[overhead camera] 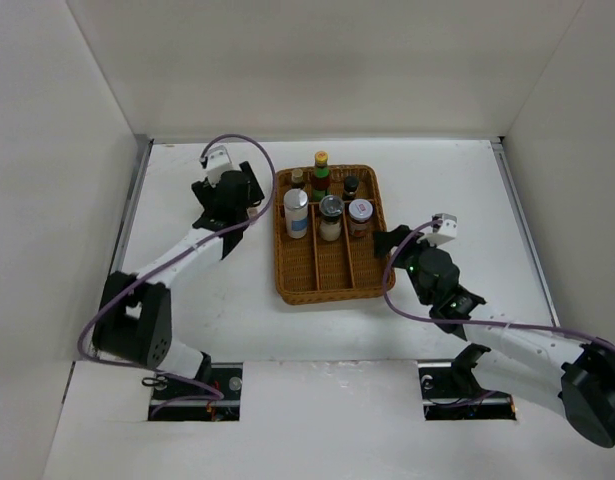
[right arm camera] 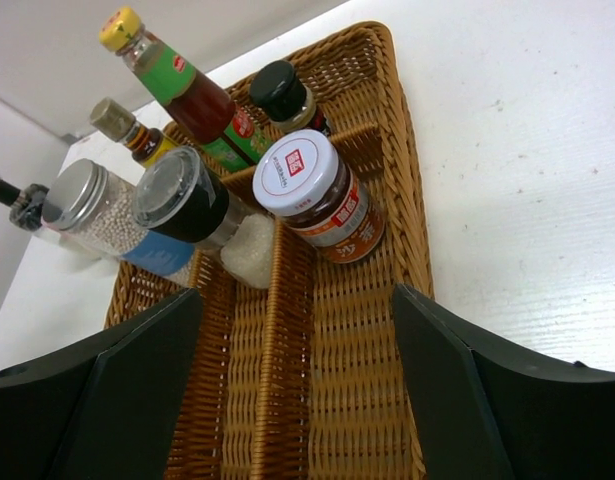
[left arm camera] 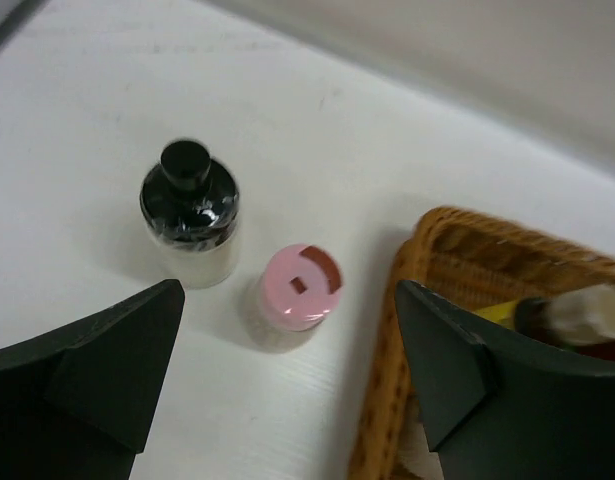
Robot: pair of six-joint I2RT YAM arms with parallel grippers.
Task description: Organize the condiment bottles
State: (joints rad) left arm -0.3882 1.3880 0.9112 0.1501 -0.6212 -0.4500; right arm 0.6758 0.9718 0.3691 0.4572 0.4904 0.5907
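The open fingers of my left gripper come down next until they straddle the pink cap (overhead camera: 253,211) (left arm camera: 301,287), since the pink-capped jar stands below the gripper, between my fingers.
On the bare table left of the wicker tray (left arm camera: 419,300) stand a black-capped bottle (left arm camera: 189,212) and a pink-capped jar (left arm camera: 299,290). My left gripper (left arm camera: 287,370) is open and empty just short of the pink jar; in the top view (overhead camera: 253,192) it hides both. In the tray's far end stand a yellow-capped bottle (right arm camera: 177,85), a black-capped bottle (right arm camera: 282,95), a red-white-capped jar (right arm camera: 317,195), a dark-lidded jar (right arm camera: 187,205), a silver-capped jar (right arm camera: 92,215) and a small bottle (right arm camera: 127,128). My right gripper (right arm camera: 297,390) is open and empty at the tray's right edge.
The tray (overhead camera: 327,270) has three long compartments; their near halves hold nothing. White walls close the table at the left, back and right. Purple cables loop over both arms.
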